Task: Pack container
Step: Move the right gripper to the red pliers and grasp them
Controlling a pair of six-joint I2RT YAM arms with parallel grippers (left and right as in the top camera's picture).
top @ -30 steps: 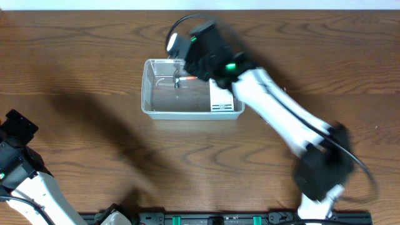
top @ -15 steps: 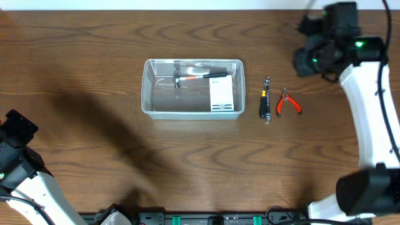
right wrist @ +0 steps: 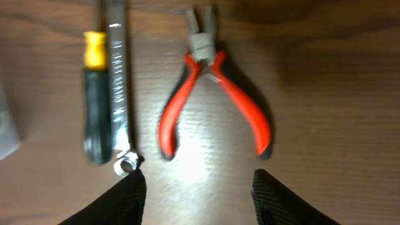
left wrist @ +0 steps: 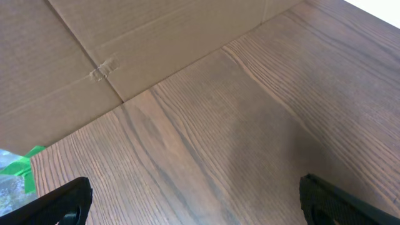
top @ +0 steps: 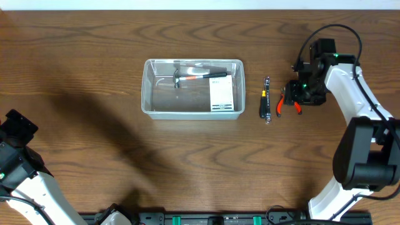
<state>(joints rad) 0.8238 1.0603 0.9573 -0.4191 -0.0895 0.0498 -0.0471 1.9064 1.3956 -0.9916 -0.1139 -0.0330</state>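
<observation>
The spread handles of the pliers leave bare wood between them for a finger, so next I should lower my right gripper onto the pliers' handle farther from the wrench and close.
The clear plastic container (top: 150, 100) sits at mid-table. Inside it lie a small hammer (top: 190, 76) with a red and black handle and a white box (top: 221, 95). Red-handled pliers (top: 289, 104) lie on the table right of the container, handles spread; they also show in the right wrist view (right wrist: 209, 87). A wrench (right wrist: 119, 81) and a yellow-and-black screwdriver (right wrist: 95, 94) lie side by side left of the pliers. My right gripper (right wrist: 199, 187) is open and empty just above the pliers' handle ends. My left gripper (left wrist: 194, 200) is open over bare wood at the table's left edge.
The wrench and screwdriver pair (top: 265, 100) lies between the container and the pliers. Brown cardboard (left wrist: 94, 56) lies on the floor beyond the table's left edge.
My right arm left the container, swung far right and has now come down over the pliers. The hammer stayed in the container. The left arm has not moved.
</observation>
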